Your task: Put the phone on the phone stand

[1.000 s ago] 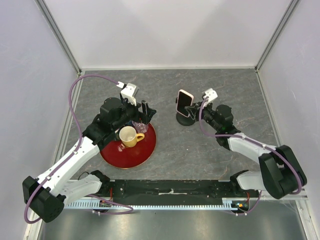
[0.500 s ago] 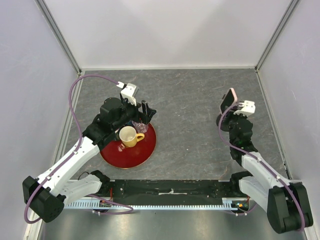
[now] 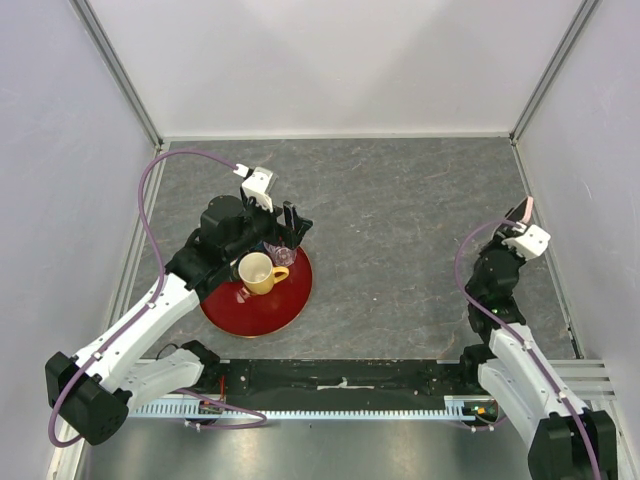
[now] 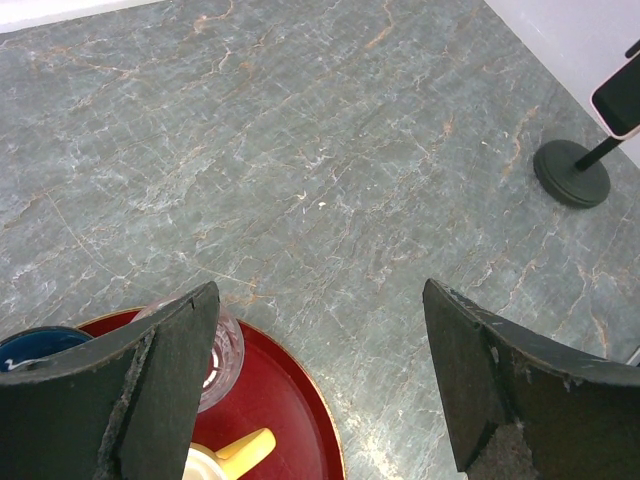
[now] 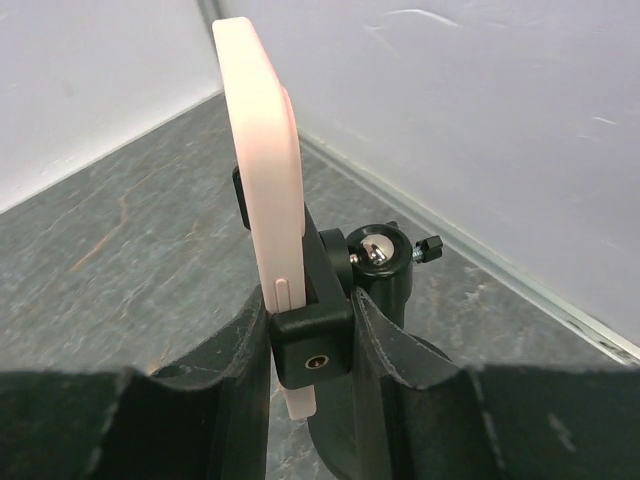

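Note:
The phone is already in its clamp. My right gripper will next move back to the bare tabletop (image 3: 546, 308) beside the wall, turn toward that wall and let go of the phone.
The phone (image 5: 262, 150), pink-rimmed and edge-on, stands upright in the black clamp head (image 5: 312, 345) of the phone stand (image 4: 572, 172). My right gripper (image 5: 310, 305) is shut around the phone and clamp, one finger on each side. From above, this gripper (image 3: 518, 228) is by the right wall, with the phone's pink edge (image 3: 526, 208) just showing. The left wrist view shows the stand's round base on the table and the phone (image 4: 622, 95) above it. My left gripper (image 4: 318, 300) hangs open and empty over the tray's far edge.
A red round tray (image 3: 255, 308) at left holds a yellow mug (image 3: 258, 272) and a clear glass (image 4: 222, 350). The right wall (image 3: 590, 200) is very close to the phone and stand. Bare grey tabletop (image 3: 400, 230) lies between the arms.
My right arm swung right, taking the phone and stand from the table's middle to the right wall. The left arm stayed still.

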